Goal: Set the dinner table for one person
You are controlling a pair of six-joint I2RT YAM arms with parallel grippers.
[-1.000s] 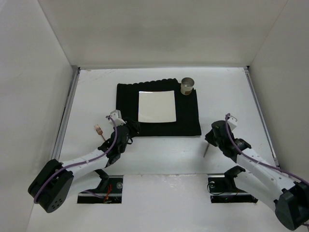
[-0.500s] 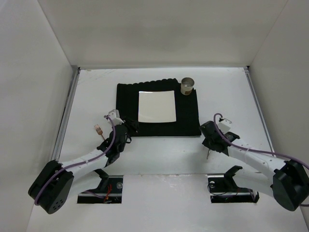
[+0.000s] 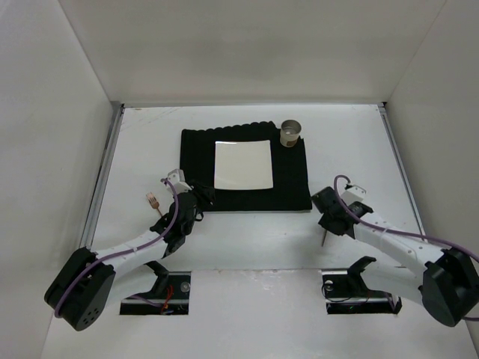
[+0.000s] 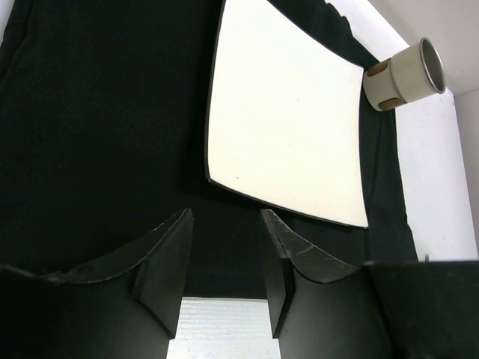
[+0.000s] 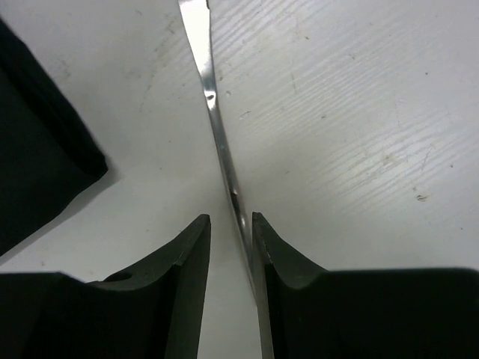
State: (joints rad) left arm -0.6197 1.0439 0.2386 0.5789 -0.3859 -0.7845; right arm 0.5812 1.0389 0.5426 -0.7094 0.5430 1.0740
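The narrow handle of the thin silver utensil [image 5: 217, 127] still needs to be centered between both fingers. My right gripper will go down first and then close.
On the dinner table [image 3: 359, 142] lies a black mat [image 3: 198, 149] carrying a white square plate [image 3: 243, 165] and a cup [image 3: 290, 134] at its far right corner. My left gripper [image 4: 224, 213] hovers open and empty over the mat's near left edge [image 4: 97, 112], facing the plate [image 4: 288, 127]. My right gripper [image 5: 230, 217] is open, low over the table just right of the mat's near right corner. A thin silver utensil [image 5: 217, 127] lies on the table between its jaws, close against the right finger [image 5: 281, 262]. Its end shows in front of my right gripper [image 3: 329, 213].
A small fork [image 3: 153, 200] lies on the table left of my left arm. White walls enclose the table on three sides, with metal rails [image 3: 105, 172] along the left and right edges. The arm bases [image 3: 165, 288] stand at the near edge.
My right arm has dropped and reached left over the silver utensil, and its jaws have widened. The left arm has barely moved.
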